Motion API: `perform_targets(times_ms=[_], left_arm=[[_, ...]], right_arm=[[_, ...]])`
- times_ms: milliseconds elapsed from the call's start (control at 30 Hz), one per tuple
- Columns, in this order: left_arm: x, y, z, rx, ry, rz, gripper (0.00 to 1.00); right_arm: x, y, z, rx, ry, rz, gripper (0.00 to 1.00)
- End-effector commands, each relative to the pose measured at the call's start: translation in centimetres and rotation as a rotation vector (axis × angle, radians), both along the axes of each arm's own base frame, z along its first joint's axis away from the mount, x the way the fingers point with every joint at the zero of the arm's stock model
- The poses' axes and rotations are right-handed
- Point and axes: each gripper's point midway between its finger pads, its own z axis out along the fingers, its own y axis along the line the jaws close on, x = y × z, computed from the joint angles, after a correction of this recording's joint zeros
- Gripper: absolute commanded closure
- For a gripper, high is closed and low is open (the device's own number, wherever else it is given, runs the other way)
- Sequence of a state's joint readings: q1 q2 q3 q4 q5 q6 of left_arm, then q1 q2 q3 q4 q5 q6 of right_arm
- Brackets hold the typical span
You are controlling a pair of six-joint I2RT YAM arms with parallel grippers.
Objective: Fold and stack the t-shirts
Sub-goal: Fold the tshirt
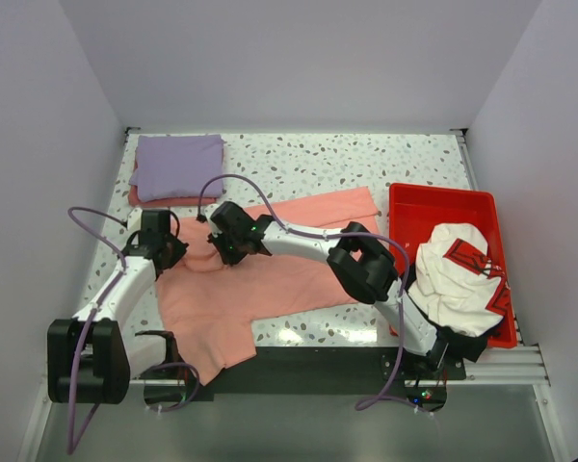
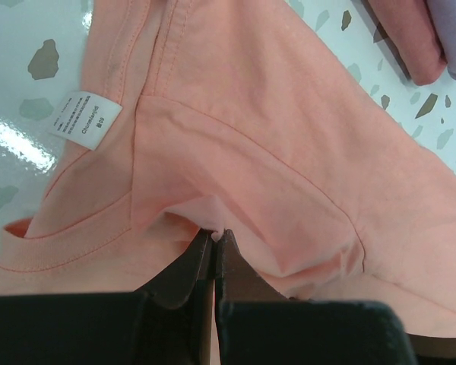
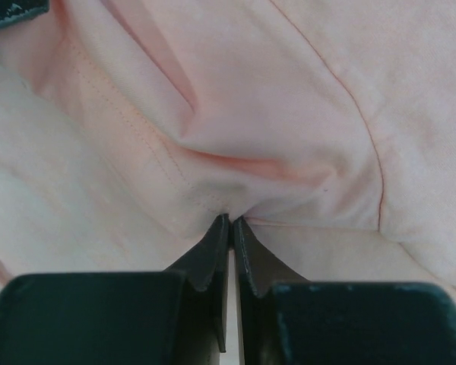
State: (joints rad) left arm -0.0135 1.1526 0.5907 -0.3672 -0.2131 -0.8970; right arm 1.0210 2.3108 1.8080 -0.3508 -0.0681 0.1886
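My left gripper draws the shirt's pinched fold back over the salmon shirt's flat part [image 1: 183, 288] next, spreading the rumpled cloth, and releases, as that part lies back of it.
A salmon-pink t-shirt [image 1: 279, 269] lies spread across the middle of the table. Its collar end points left and a white label [image 2: 83, 114] shows near the neckline. My left gripper [image 1: 164, 252] is at the shirt's left collar edge, shut on a small pinch of the salmon fabric [image 2: 215, 236]. My right gripper [image 1: 226, 248] sits just to its right, reaching across the shirt, and is shut on a fold of the same cloth [image 3: 231, 220]. A folded lavender t-shirt [image 1: 178, 164] rests on a folded pink one [image 1: 149, 199] at the back left.
A red tray [image 1: 438, 192] stands at the right and holds a bunched white shirt with red and black print [image 1: 458, 279]. The right arm's elbow [image 1: 366, 265] hovers over the salmon shirt's right part. Grey walls close in the speckled table.
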Motion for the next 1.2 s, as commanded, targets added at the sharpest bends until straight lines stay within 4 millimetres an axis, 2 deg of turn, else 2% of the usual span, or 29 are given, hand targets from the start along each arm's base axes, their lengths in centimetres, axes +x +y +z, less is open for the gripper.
perform_targets(times_ms=[0, 167, 267, 467, 633, 867, 1000, 1167], left_arm=[[0.6, 0.5, 1.2, 0.019, -0.056, 0.005, 1.00], [-0.7, 1.3, 1.3, 0.054, -0.023, 0.033, 1.00], [-1.4, 0.9, 1.0, 0.036, -0.013, 0.024, 1.00], [-3.1, 0.4, 0.5, 0.010, 0.037, 0.009, 1.00], [-4.8, 0.3, 0.3, -0.005, 0.075, 0.022, 1.00], [-6.3, -0.4, 0.8, -0.041, 0.091, 0.012, 1.00], [-7.4, -1.6, 0.2, -0.097, 0.118, -0.028, 1.00], [-9.0, -3.3, -0.2, -0.169, 0.154, -0.055, 1.00]], right_arm=[[0.4, 0.5, 2.2, 0.012, -0.027, -0.030, 0.97], [-0.1, -0.4, 4.9, 0.005, 0.004, -0.073, 0.97], [-0.9, -1.2, 5.6, -0.019, 0.038, -0.082, 0.98], [-2.3, -2.3, 5.9, -0.047, 0.090, -0.063, 0.96], [-2.4, -2.7, 6.2, -0.069, 0.086, -0.050, 0.96], [-2.5, -3.7, 6.4, -0.121, 0.088, -0.041, 0.93], [-2.7, -3.8, 6.9, -0.115, 0.086, -0.027, 0.92], [-2.8, -4.3, 6.7, -0.138, 0.091, -0.022, 0.84]])
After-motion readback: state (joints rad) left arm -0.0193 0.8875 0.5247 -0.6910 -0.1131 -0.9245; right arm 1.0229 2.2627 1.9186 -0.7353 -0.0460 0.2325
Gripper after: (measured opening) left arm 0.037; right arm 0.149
